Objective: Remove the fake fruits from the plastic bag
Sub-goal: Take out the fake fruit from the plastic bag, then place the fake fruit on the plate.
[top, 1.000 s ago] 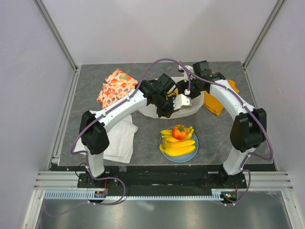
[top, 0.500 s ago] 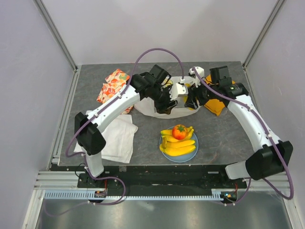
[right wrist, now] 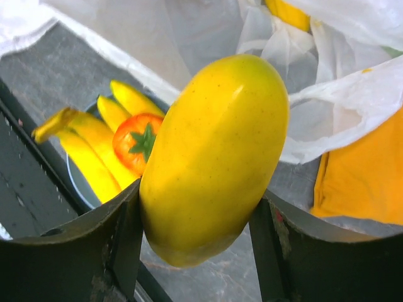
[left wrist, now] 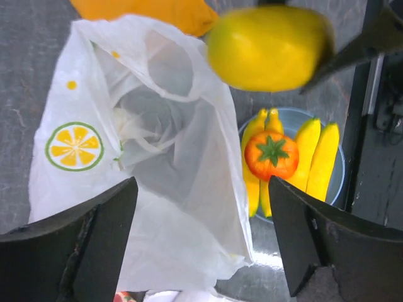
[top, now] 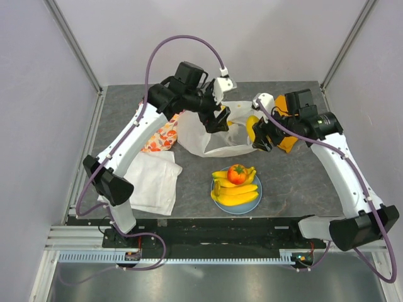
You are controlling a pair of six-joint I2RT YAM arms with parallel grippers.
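Note:
I will move the yellow fruit back and down with my right gripper, to the left in the top view, onto the bananas (top: 236,193) (right wrist: 94,151) beside the red-orange fruit, because the plate holds fruits.
The white plastic bag (top: 211,137) lies crumpled at the middle back of the table, a lemon-slice print (left wrist: 74,146) on its side. My left gripper (top: 218,119) hangs open above the plastic bag (left wrist: 170,189), with nothing between its fingers (left wrist: 101,239). My right gripper (top: 257,133) is shut on a smooth yellow oval fruit (right wrist: 214,157), held in the air just right of the bag's mouth. Yellow bananas (top: 238,194) and a red-orange fruit with a green top (top: 237,173) lie on the light-blue plate (top: 254,204).
An orange floral cloth (top: 161,135) lies left of the bag, partly under my left arm. A folded white cloth (top: 154,182) is at the near left. A plain orange cloth (top: 288,139) lies behind my right gripper. Grey walls close in the table.
My left gripper has opened, let go of the bag and risen toward the back. My right gripper has drawn the yellow fruit out of the bag to the right.

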